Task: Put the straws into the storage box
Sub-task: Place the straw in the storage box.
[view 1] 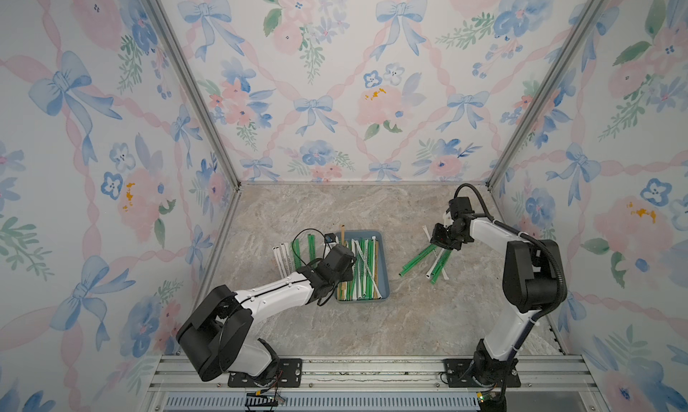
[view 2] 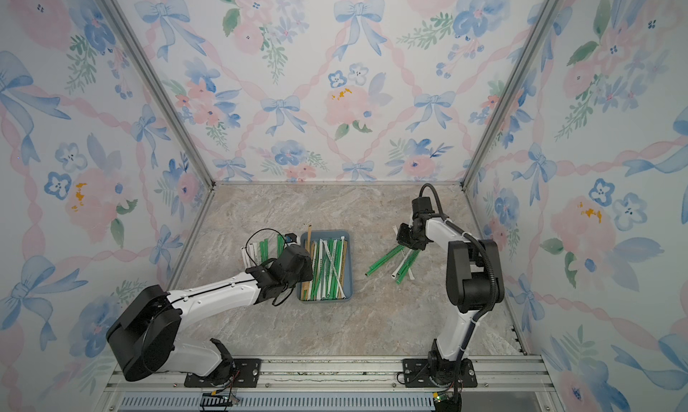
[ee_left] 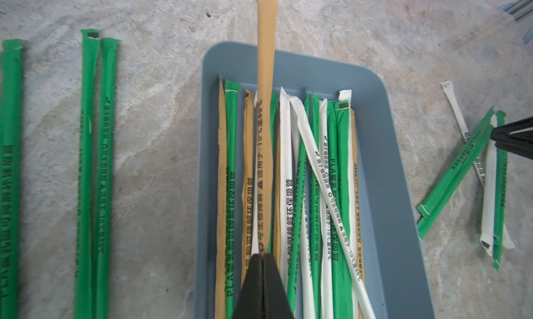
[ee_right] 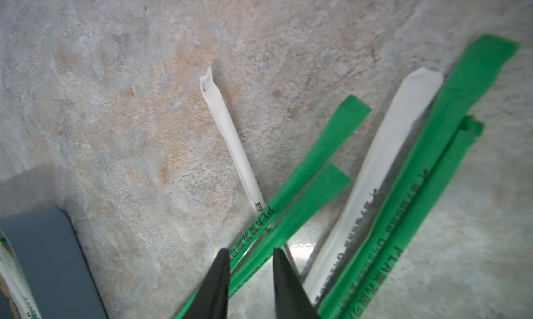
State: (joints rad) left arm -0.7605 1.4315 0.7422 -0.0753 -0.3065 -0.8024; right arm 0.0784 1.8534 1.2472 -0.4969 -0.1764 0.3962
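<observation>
My left gripper should move back and down next, onto the straws inside the box, to release the tan straw, because the straw's far end sticks out over the far rim of the box.
The slate-blue storage box point(view 1: 385, 276) point(ee_left: 383, 187) sits mid-table and holds several green, white and tan straws point(ee_left: 340, 173) lying lengthwise. My left gripper point(ee_left: 263, 257) hovers over the box's left side, shut on the near end of a tan straw point(ee_left: 265, 72) whose far end overhangs the far rim point(view 1: 343, 232). Loose green and white straws point(view 1: 424, 259) point(ee_right: 403, 187) lie crossed to the right of the box. My right gripper point(ee_right: 251, 252) is low over them, open, its tips astride two green straws point(ee_right: 314, 185). More straws point(view 1: 294, 253) point(ee_left: 98, 159) lie left of the box.
Marble-patterned tabletop point(view 1: 372, 328) is enclosed by flowered walls with aluminium corner posts point(view 1: 495, 183). A metal rail point(view 1: 372, 369) with both arm bases runs along the front. The left arm's cable loop point(view 1: 309, 242) arches over the straws left of the box.
</observation>
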